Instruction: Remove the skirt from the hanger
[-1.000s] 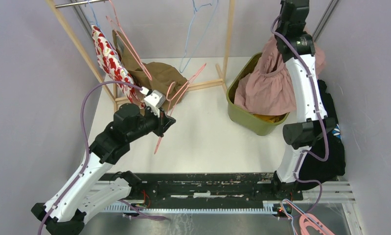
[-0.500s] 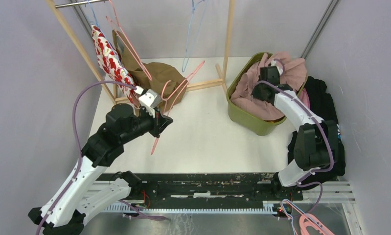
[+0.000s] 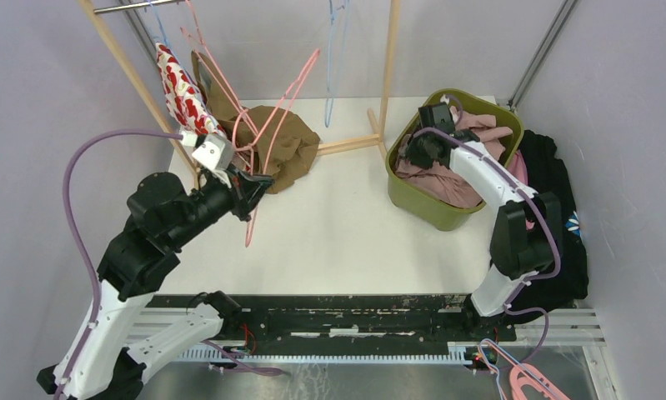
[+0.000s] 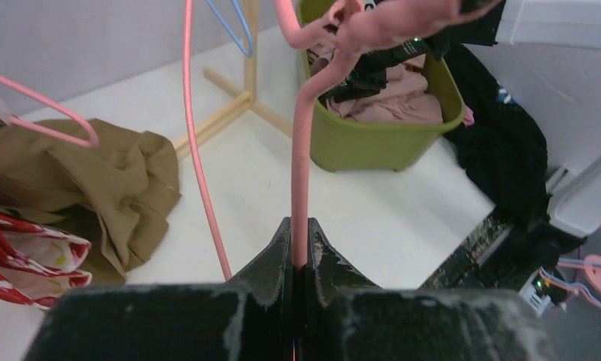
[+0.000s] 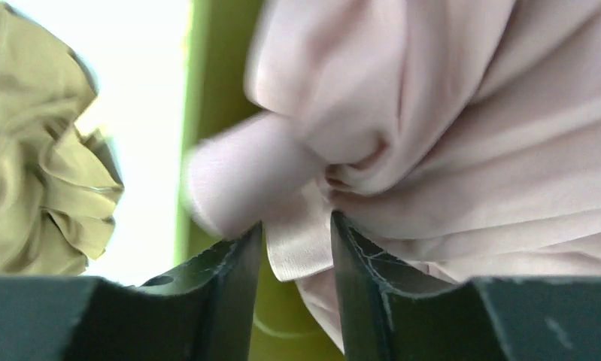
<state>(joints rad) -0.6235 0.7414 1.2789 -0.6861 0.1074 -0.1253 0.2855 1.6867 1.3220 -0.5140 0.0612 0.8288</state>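
Observation:
The rack's blue hanger (image 3: pixel 330 52) hangs outward of my left gripper, which next needs to move outward beside it and release the pink hanger there, its skirt (image 3: pixel 479 133) already off.
The pale pink skirt (image 3: pixel 479 133) lies bunched in the green bin (image 3: pixel 413 196), off the hanger. My right gripper (image 3: pixel 418 148) reaches into the bin's left side. In the right wrist view its jaws (image 5: pixel 297 233) stand open, with a loose hem fold of the skirt (image 5: pixel 432 113) hanging between them and a gap beside it. The bare pink hanger (image 3: pixel 271 117) stands tilted over the table's left part. My left gripper (image 3: pixel 250 187) is shut on its wire; the left wrist view shows the hanger (image 4: pixel 300 150) pinched between the left gripper's (image 4: pixel 300 229) fingers.
A wooden rack (image 3: pixel 388 67) stands at the back with a blue hanger (image 3: pixel 329 58) and a red-patterned garment (image 3: pixel 183 100). A brown garment (image 3: pixel 287 142) lies at its foot. Black clothing (image 3: pixel 554 192) is piled right of the bin. More pink hangers (image 3: pixel 533 383) lie bottom right.
My right arm came down from high above the bin with the skirt, lowered it inside, and its jaws have parted. My left arm has raised the hanger and tipped it up.

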